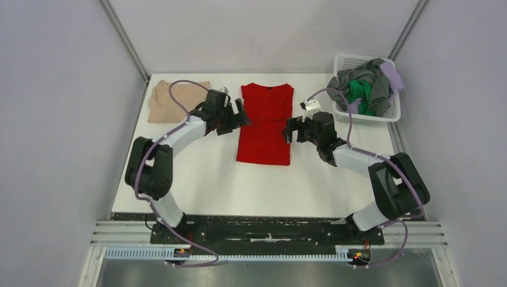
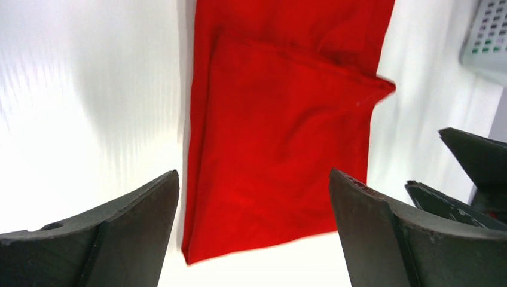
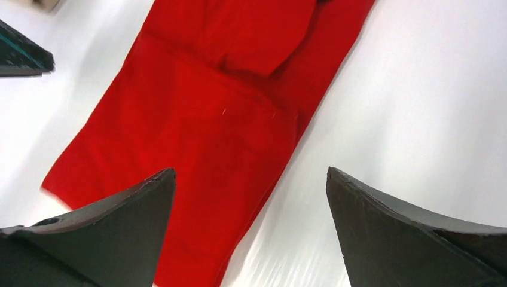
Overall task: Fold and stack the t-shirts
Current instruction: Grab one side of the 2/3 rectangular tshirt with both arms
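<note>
I should move my left gripper back along the shirt's side next and lower it onto the shirt's near folded corner (image 1: 238, 162) (image 2: 188, 258), because that corner is flat and free on the tabletop.
A bright red t-shirt (image 1: 264, 122) lies flat in the middle of the table, folded into a long narrow strip with its collar at the far end. It also shows in the left wrist view (image 2: 281, 119) and in the right wrist view (image 3: 197, 113). My left gripper (image 1: 241, 115) is open and empty just left of the shirt's left edge (image 2: 254, 179). My right gripper (image 1: 289, 129) is open and empty just right of its right edge (image 3: 251, 179). A folded beige t-shirt (image 1: 167, 100) lies at the far left. Grey, green and lavender shirts (image 1: 367, 86) are piled in the basket.
A white plastic mesh basket (image 1: 382, 113) stands at the far right corner of the white table (image 1: 335, 185). Grey walls close in the table on three sides. The arm bases sit at the near edge.
</note>
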You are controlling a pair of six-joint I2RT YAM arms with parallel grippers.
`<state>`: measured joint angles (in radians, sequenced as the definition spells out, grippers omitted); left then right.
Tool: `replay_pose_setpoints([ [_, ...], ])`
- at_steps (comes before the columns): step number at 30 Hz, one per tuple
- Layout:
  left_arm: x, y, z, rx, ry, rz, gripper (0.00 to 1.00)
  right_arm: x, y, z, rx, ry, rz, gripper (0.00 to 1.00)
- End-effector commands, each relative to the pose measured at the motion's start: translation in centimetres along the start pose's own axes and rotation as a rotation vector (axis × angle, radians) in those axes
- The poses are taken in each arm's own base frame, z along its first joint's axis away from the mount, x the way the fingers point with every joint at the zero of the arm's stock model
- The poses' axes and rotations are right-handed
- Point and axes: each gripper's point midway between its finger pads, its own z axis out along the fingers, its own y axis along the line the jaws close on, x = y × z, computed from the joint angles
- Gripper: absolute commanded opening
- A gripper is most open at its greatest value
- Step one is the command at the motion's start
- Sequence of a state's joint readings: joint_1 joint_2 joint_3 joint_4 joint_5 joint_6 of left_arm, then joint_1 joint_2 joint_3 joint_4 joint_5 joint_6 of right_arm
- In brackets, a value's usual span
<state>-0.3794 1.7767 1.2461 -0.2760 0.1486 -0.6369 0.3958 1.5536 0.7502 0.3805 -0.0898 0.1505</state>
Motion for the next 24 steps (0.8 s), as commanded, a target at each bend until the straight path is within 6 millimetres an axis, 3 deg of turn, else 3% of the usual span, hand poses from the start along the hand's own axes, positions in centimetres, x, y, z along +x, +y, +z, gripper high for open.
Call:
replay_pose_setpoints([
  [1,2.2,-0.6,-3.2,0.068,0.012,-0.003,1.0,2.0,2.8,-2.4,-0.127,0.021,0.062,0.98],
  [9,8.9,2.2,-3.9,0.065,0.124,-0.064,1.0,9.1,5.4,-5.2,-0.165,0.199,0.023,0.98],
  [16,11.8,2.6,-2.4,0.055,0.197,-0.074,0.99,10.6,5.7,-5.4,-0.146,0.235,-0.027,0.98],
  [24,13.4,3.1,-0.3,0.027,0.266,-0.082,0.49,11.1,5.8,-5.0,-0.147,0.251,-0.026,0.98],
])
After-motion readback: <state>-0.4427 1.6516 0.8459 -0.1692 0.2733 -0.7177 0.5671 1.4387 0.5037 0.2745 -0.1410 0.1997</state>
